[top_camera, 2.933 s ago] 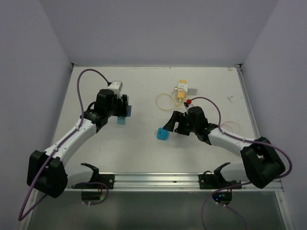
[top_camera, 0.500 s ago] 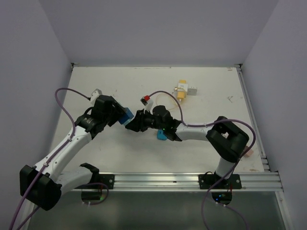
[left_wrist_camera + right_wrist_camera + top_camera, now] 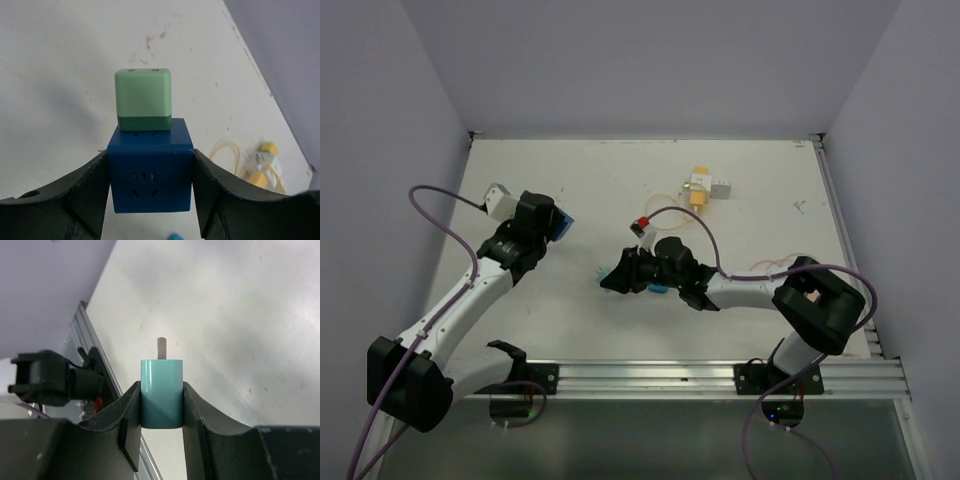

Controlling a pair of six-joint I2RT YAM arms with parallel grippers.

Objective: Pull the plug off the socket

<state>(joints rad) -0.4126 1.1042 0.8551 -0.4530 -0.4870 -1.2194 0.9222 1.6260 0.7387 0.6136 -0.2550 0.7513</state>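
The right gripper lowers to the table next, moving toward the blue plug, since the teal plug is apart from the cube (image 3: 563,226), its prong bare.
My left gripper (image 3: 150,176) is shut on a dark blue socket cube (image 3: 150,170), which carries a light green plug (image 3: 143,100) on its far face. In the top view that cube (image 3: 563,226) is at the left of the table. My right gripper (image 3: 161,405) is shut on a teal plug (image 3: 161,390) whose metal prong (image 3: 161,347) is bare and points away from the gripper. In the top view the teal plug (image 3: 607,272) is apart from the cube, to its right and nearer the rail.
A yellow-and-white adapter (image 3: 700,188) with a thin yellow cable (image 3: 665,214) lies at the back centre. A small blue block (image 3: 658,289) shows under the right arm. The metal rail (image 3: 650,375) runs along the table's near edge, and walls close the other sides.
The two grippers were close together at the centre. The left has drawn back left with the blue cube, and the right has pulled away with the teal plug, now free of the cube.
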